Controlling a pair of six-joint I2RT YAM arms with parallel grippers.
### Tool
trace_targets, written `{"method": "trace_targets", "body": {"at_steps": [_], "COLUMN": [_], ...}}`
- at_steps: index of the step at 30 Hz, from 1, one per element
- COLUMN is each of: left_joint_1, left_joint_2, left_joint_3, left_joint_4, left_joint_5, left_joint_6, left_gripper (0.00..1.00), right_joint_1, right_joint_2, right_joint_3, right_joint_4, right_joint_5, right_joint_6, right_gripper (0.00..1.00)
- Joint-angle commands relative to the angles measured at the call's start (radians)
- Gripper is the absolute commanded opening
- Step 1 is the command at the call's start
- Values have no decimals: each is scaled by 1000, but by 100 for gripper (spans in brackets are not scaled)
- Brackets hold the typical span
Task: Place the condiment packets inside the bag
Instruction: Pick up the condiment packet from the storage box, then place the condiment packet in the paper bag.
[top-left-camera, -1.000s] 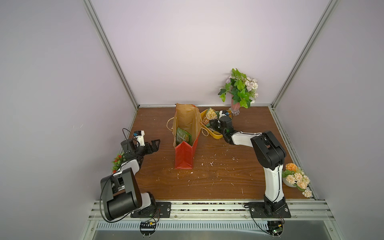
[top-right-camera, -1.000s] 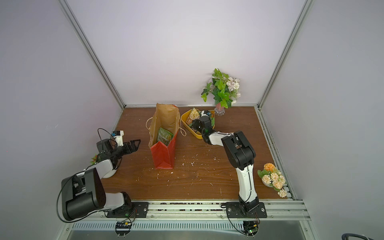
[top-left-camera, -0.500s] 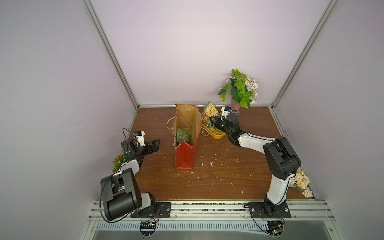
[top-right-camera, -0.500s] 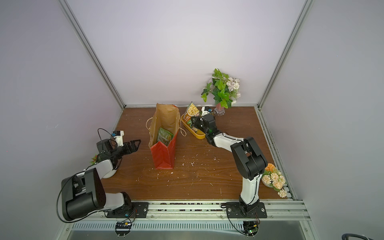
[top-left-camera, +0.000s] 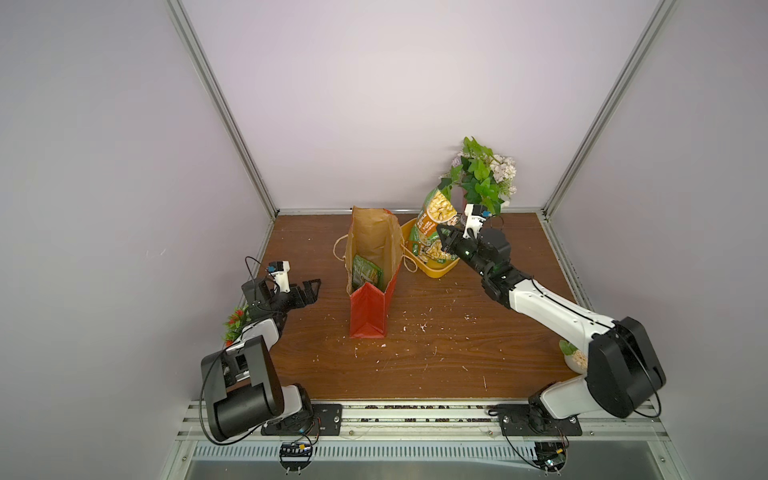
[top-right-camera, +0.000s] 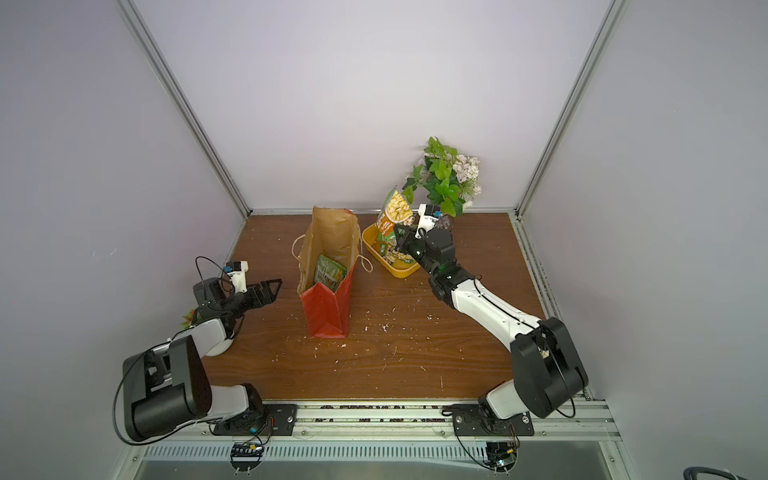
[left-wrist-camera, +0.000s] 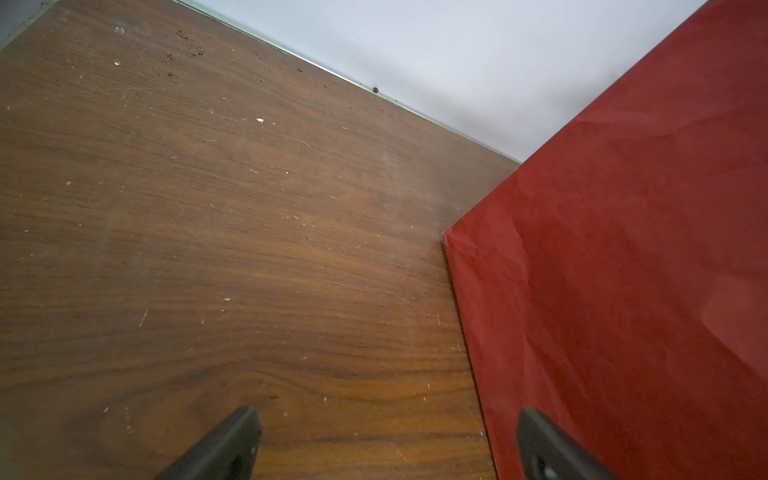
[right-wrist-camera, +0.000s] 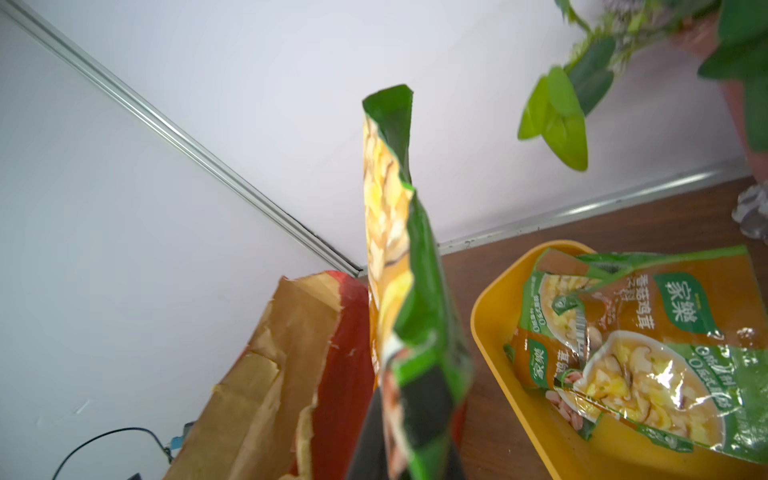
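Observation:
Next, my right gripper will carry the packet up over the bag's tall tray-side and release it inside the bag's open top (top-left-camera: 375, 246) (right-wrist-camera: 276, 368), which lies beside it, toward my left gripper.
The tall red bag (top-left-camera: 368, 309) (top-right-camera: 328, 307) stands open mid-table, brown inside, with a green condiment packet (top-left-camera: 365, 272) (top-right-camera: 329, 271) at its bottom. My right gripper (top-left-camera: 444, 237) (top-right-camera: 401, 236) is shut on another condiment packet (top-left-camera: 436, 210) (top-right-camera: 395, 210) (right-wrist-camera: 397, 257), held upright above the yellow tray (top-left-camera: 436, 270) (top-right-camera: 401, 270) (right-wrist-camera: 494, 345), to the right of the bag's mouth. More packets (right-wrist-camera: 648, 353) lie in the tray. My left gripper (top-left-camera: 309, 291) (top-right-camera: 266, 291) (left-wrist-camera: 384, 444) is open and empty, low over the table left of the bag (left-wrist-camera: 623, 291).
A potted plant (top-left-camera: 482, 174) (top-right-camera: 446, 176) stands at the back right, close behind my right gripper. A small red-flowered plant (top-left-camera: 237, 322) sits by the left arm, and a flower pot (top-left-camera: 575, 359) sits at the right edge. White crumbs dot the wooden table (top-left-camera: 436, 345).
My right gripper has risen from the tray with a packet and lifted it upright; the right arm's elbow swung out to the right. The left arm has not moved.

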Motion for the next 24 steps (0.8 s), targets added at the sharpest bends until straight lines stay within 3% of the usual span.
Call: {"method": "trace_targets", "body": {"at_steps": [1,9,17,21,24], "left_joint_1": [14,13,14,14,14], "left_joint_2": [-6,-14,-26,-23,-22], "left_joint_3": [11,6,4,3,4], "left_joint_4": [3,4,6,7,7], "left_joint_5": [18,18,21,22,23], "left_joint_6": [13,15,15,14,15], "left_gripper": [99,99,99,99,99], "right_joint_1": [57,267,356,371,373], "right_joint_2": [-60,-4,130,164,180], "right_joint_3": [55,233,370,422,468], "right_joint_4": [-75,-235,-327,-357,-381], "right_joint_5": [55,147,197,216,203], "right_joint_6": [-89,-166,-197,-219,-243], "right_gripper": [0,0,0,12,37]}}
